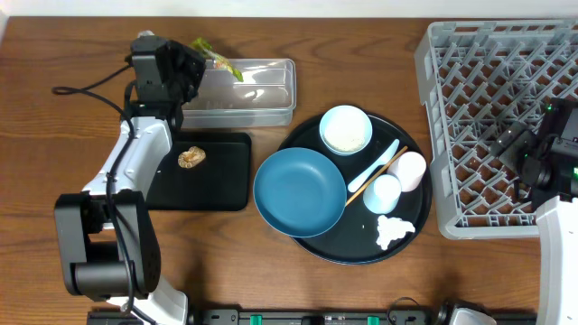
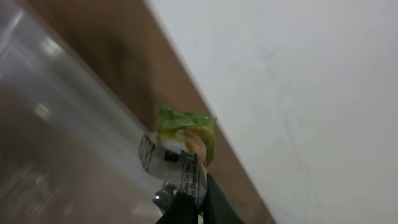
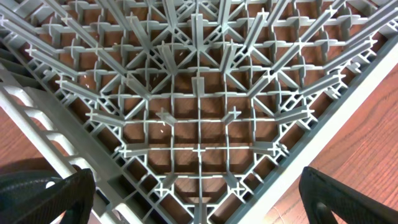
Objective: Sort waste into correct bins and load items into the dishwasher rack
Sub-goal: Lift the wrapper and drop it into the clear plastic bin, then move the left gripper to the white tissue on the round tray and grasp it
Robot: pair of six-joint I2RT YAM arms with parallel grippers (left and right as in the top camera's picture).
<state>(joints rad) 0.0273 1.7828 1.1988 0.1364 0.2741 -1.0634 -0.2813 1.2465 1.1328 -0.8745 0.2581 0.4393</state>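
Observation:
The wrapper's green end sticks out past the clear tub's far rim in the overhead view. My left gripper will next move gently over the tub's bare bottom and release the wrapper (image 1: 209, 52) there.
My left gripper (image 1: 192, 61) is shut on the yellow-green wrapper (image 1: 209, 52), holding it above the left end of the clear tub (image 1: 271, 99). In the left wrist view the wrapper (image 2: 184, 138) sticks up from the closed fingertips (image 2: 186, 208). A brown food lump (image 1: 191, 157) lies in the shallow black tray (image 1: 226, 185). The blue plate (image 1: 300, 191), bowl (image 1: 346, 129), spoon (image 1: 375, 165), stick (image 1: 377, 177), two cups (image 1: 411, 170) (image 1: 386, 192) and a white wad (image 1: 395, 231) rest on the round black tray (image 1: 348, 248). My right gripper (image 1: 524, 153) (image 3: 199, 205) hangs open and empty over the grey rack (image 1: 488, 108) (image 3: 199, 112).
The rack holds nothing. A black cable (image 1: 86, 88) trails across the wood left of the left arm. The left arm's base (image 1: 104, 248) stands at the front left, beside the shallow black tray.

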